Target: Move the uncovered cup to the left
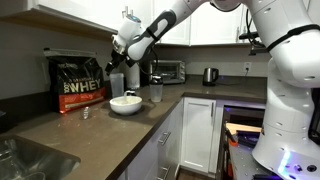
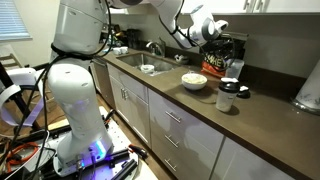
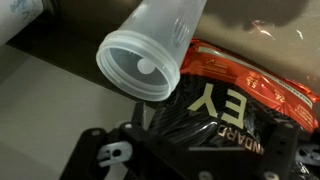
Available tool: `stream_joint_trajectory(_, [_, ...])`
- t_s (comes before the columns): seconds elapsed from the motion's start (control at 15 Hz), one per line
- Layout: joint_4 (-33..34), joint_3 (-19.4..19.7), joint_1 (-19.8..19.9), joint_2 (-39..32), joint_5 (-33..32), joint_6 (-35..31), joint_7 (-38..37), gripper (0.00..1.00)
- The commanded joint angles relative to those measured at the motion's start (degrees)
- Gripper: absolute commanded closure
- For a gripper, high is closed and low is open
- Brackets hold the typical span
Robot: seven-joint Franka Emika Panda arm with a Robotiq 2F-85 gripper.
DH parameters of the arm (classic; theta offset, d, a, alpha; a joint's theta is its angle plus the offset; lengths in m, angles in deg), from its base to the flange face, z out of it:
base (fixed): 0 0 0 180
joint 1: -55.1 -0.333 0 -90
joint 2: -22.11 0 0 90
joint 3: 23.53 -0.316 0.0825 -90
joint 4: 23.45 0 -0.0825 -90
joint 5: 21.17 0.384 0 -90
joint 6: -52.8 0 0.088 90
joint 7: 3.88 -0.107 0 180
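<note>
My gripper should next move across and down onto the uncovered cup's rim (image 3: 168,89) beside the whey bag, because the cup's opening is below while my fingers are still open and not yet around the rim.
The uncovered cup, a tall frosted tumbler (image 1: 116,84), stands upright on the counter between the whey bag and the white bowl (image 1: 126,103). It also shows in an exterior view (image 2: 236,71). In the wrist view its open mouth (image 3: 140,62) lies at the upper left, ahead of the fingers. My gripper (image 1: 120,57) hangs above the tumbler, apart from it, and also shows in an exterior view (image 2: 224,40). In the wrist view the gripper (image 3: 195,145) looks open and empty, with the bag showing between its fingers.
A black and red whey bag (image 1: 78,82) stands behind the tumbler. A shorter clear cup (image 1: 156,92) stands on the far side of the bowl. A toaster oven (image 1: 167,71) and kettle (image 1: 210,75) sit at the back. A sink (image 2: 148,66) is set in the counter.
</note>
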Motion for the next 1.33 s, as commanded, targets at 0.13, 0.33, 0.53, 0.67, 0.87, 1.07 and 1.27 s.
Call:
stream_joint_trajectory(0.13, [6.7, 2.8, -1.5, -5.1, -1.2, 2.1, -0.8, 0.00])
stream_joint_trajectory(0.33, [7.9, 3.5, -2.1, -6.1, -1.3, 2.3, -0.3, 0.00])
stream_joint_trajectory(0.53, [8.5, 3.6, -2.5, -6.0, -0.7, 4.8, 0.3, 0.00])
stream_joint_trajectory(0.67, [8.9, 5.5, -4.3, -6.0, 1.8, 6.6, 2.1, 0.00])
stream_joint_trajectory(0.87, [9.8, 6.3, -5.3, -6.1, 1.4, 9.0, 2.1, 0.00])
stream_joint_trajectory(1.07, [10.6, 6.0, -5.4, -6.3, 1.8, 10.7, 2.3, 0.00])
stream_joint_trajectory(1.27, [10.9, 5.6, -5.2, -6.5, 2.1, 11.7, 2.5, 0.04])
